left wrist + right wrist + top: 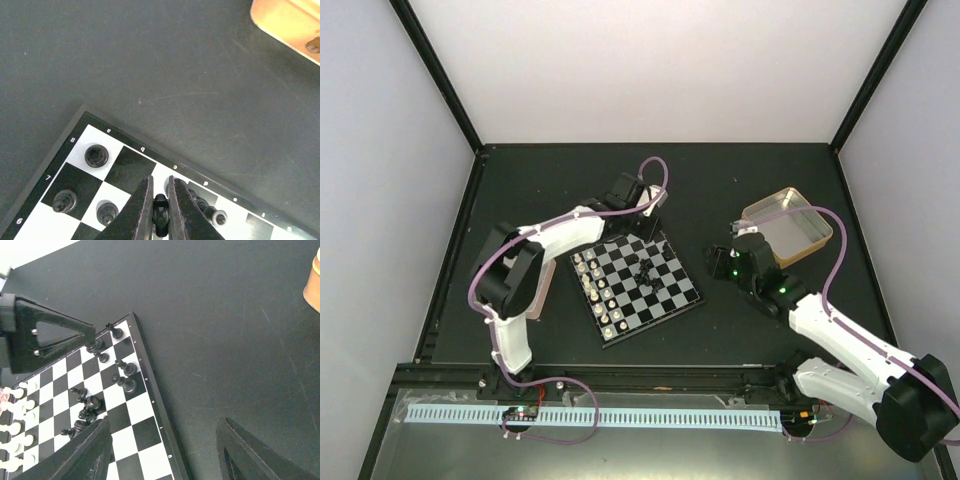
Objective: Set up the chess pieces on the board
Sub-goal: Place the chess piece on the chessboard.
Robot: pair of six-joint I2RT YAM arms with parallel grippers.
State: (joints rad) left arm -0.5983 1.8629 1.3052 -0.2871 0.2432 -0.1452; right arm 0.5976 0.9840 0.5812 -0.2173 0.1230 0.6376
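Note:
The left gripper moves down and to the left in the wrist view next, onto the empty dark square (130,170) beside the corner piece.
The board (665,303) lies tilted mid-table, with cream-white pieces (598,293) along its left edge. My left gripper (643,236) is over the board's far corner. In the left wrist view it (160,192) is shut on a small black piece (160,216), held just above the squares. A black rook (96,155) and two pawns (65,200) stand nearby. Several black pieces (125,376) stand near the far edge, and a loose cluster (86,407) sits mid-board. My right gripper (165,422) is open and empty, low over the bare table to the right of the board.
A gold rectangular tin (790,226) stands at the back right, behind my right gripper (722,263); its corner shows in the left wrist view (290,25). The left gripper's body (45,335) hangs over the board's far corner. Dark table (550,180) surrounds the board.

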